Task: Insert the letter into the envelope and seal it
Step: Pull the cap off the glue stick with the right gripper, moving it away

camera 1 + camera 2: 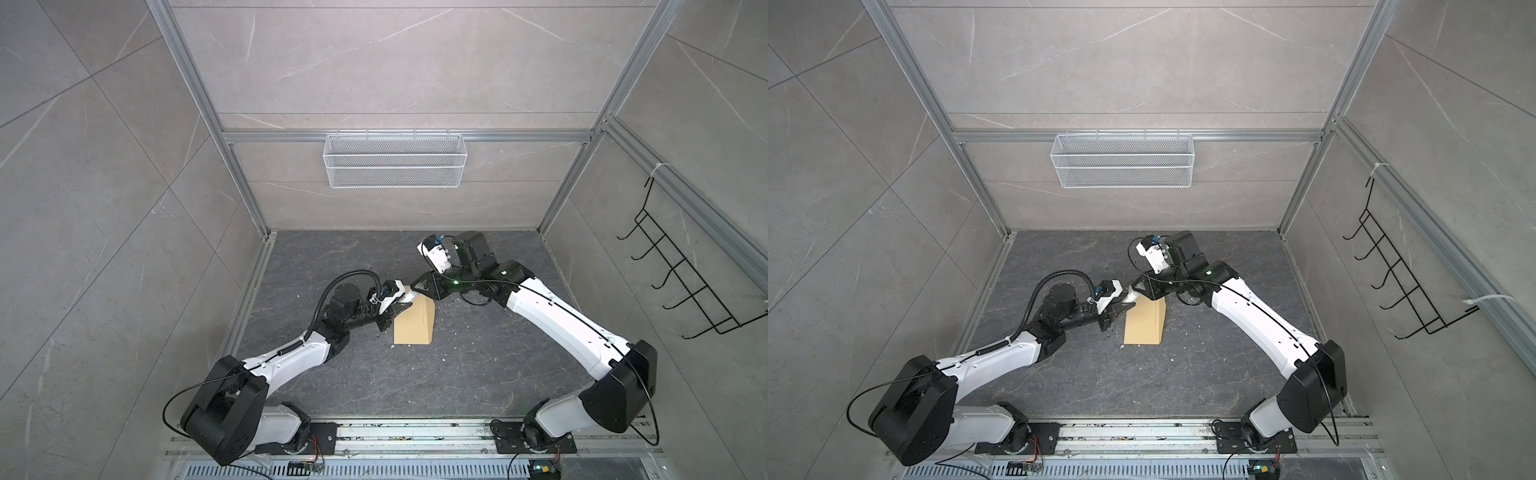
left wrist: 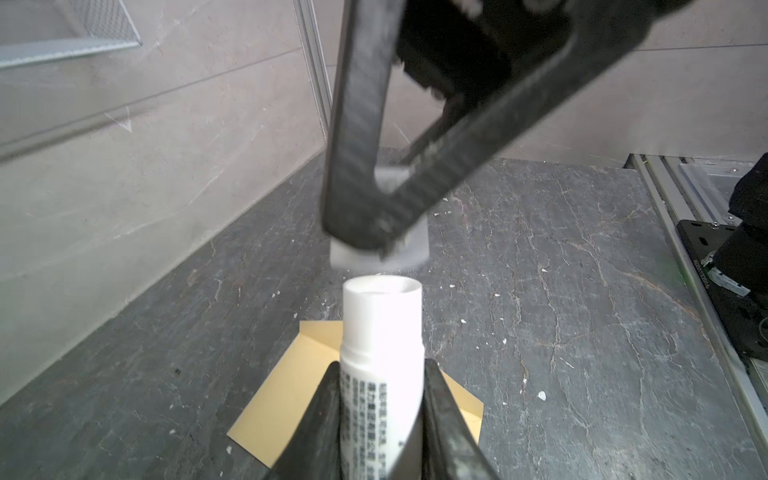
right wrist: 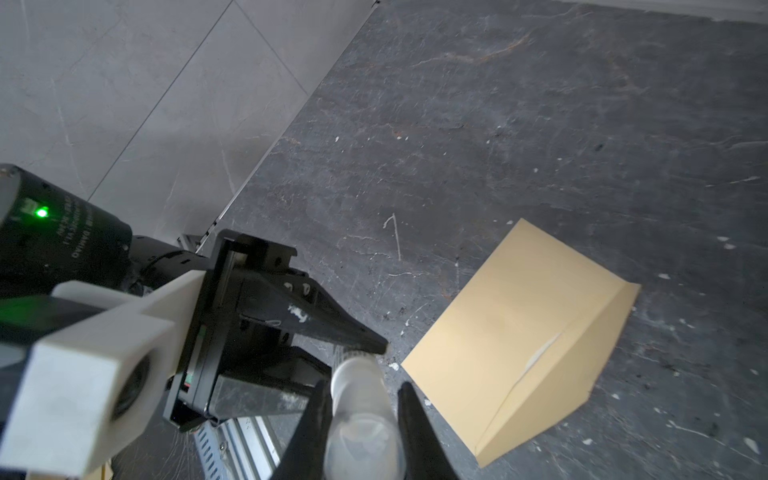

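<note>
The cap is already off, so my right gripper lowers away from the stick next. It turns fingers-down and releases the cap on the bare tabletop (image 1: 453,304) (image 3: 692,360) beside the envelope's flap.
The yellow-tan envelope (image 1: 413,322) (image 1: 1144,324) (image 2: 282,395) (image 3: 511,332) lies on the dark table, its flap (image 3: 582,357) half raised along one side. The letter shows only as a white sliver in the envelope's mouth. My left gripper (image 1: 404,302) (image 1: 1126,306) (image 2: 382,368) is shut on a white glue stick (image 2: 380,332) (image 1: 410,295), held just above the envelope's far end. My right gripper (image 1: 419,287) (image 1: 1139,287) (image 3: 365,388) is shut on the stick's translucent cap (image 3: 361,399) (image 2: 409,247). The cap faces the stick's open end with a small gap between them.
A white wire basket (image 1: 395,160) hangs on the back wall and a black wire rack (image 1: 681,274) on the right wall. Small white scraps (image 2: 541,395) dot the table. An aluminium rail (image 1: 415,432) runs along the front edge.
</note>
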Tool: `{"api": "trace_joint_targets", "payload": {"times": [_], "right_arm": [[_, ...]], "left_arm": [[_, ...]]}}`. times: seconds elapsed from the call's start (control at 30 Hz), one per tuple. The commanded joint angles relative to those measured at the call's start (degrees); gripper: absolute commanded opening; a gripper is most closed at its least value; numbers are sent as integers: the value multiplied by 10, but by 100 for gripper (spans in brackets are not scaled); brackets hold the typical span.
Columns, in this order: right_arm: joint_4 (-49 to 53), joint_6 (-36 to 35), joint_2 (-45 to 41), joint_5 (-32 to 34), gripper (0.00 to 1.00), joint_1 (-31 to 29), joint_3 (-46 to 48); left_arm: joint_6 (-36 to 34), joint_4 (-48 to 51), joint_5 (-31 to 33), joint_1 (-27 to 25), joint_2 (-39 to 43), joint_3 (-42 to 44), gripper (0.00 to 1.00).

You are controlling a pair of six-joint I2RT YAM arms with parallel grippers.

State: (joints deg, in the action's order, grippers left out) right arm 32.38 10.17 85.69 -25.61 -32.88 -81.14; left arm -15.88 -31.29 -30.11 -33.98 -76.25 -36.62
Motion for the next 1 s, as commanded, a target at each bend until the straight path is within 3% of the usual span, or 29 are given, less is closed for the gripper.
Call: {"api": "trace_joint_targets", "payload": {"times": [0.0,0.2,0.47,0.7,0.97], "right_arm": [[0,-14,-20,15,0,13,-13],[14,-15,-2,97,0,60,-19],[16,-29,150,247,0,117,-78],[-11,-20,268,277,1,140,-118],[-14,-11,338,290,7,150,-129]], "left_arm": [[-4,-8,-7,2,-2,-5,0],[35,-55,9,2,12,13,0],[75,-78,32,2,45,34,0],[77,-82,45,2,62,48,0],[76,-86,48,2,62,53,0]]}}
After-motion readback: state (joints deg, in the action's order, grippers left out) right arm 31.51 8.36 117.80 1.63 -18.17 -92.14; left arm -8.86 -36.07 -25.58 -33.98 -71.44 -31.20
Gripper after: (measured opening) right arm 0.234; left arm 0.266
